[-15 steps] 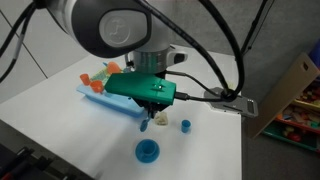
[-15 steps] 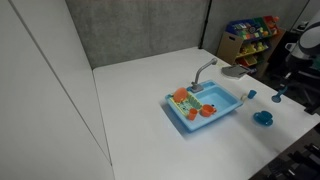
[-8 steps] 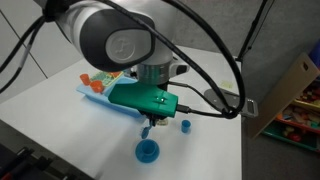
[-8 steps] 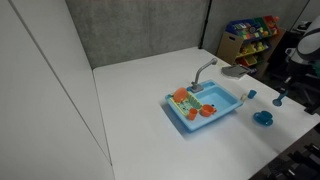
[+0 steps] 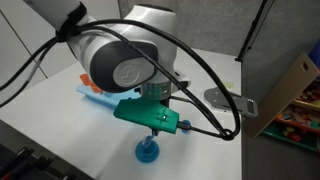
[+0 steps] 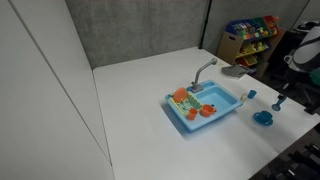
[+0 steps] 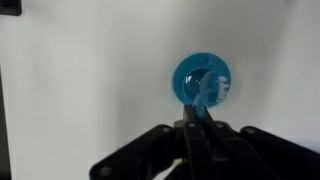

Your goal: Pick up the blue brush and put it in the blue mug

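Observation:
My gripper holds the brush with its tip still above the mug's rim, so next I should lower the brush into the blue mug's opening [image 5: 147, 149] [image 7: 197, 82] below and let go of it.
The blue mug [image 7: 203, 79] stands on the white table, seen from above in the wrist view, and in both exterior views [image 5: 148, 152] [image 6: 263, 118]. My gripper [image 7: 197, 122] is shut on the blue brush [image 7: 205, 96], whose tip hangs over the mug's opening. In an exterior view the gripper [image 5: 152, 134] hangs just above the mug. In the other exterior view the brush [image 6: 278, 97] shows as a slim blue piece above and beside the mug.
A light blue toy sink [image 6: 203, 105] with a grey faucet [image 6: 205, 70] and orange toys stands mid-table; it also shows behind the arm [image 5: 95, 88]. A tiny blue cup [image 6: 251, 94] is near the mug. A toy shelf [image 6: 246, 38] stands at the back.
My gripper has moved with the brush mostly straight down, closer to the blue mug.

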{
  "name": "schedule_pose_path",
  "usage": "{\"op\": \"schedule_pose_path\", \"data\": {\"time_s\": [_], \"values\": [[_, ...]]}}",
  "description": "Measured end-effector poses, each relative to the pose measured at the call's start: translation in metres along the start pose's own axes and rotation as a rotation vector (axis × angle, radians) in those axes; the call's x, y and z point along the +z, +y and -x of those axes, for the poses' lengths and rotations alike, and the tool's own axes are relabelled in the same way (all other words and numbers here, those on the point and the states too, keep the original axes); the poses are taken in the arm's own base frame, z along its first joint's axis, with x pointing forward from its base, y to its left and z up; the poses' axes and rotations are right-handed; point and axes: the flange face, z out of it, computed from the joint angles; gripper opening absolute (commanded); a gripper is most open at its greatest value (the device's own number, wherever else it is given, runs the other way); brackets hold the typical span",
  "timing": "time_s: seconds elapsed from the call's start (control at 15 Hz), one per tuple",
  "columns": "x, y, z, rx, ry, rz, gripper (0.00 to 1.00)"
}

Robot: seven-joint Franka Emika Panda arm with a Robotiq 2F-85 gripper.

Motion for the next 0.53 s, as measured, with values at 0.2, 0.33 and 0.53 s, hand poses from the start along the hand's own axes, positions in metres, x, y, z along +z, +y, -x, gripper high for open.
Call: {"op": "schedule_pose_path", "data": {"time_s": [0.2,0.33,0.53], "values": [[0.010,-0.001,0.000,0.002,-0.001,-0.003,0.03],[0.015,-0.003,-0.002,0.004,0.006,-0.005,0.03],[0.021,-0.007,-0.005,0.002,0.015,-0.009,0.03]]}}
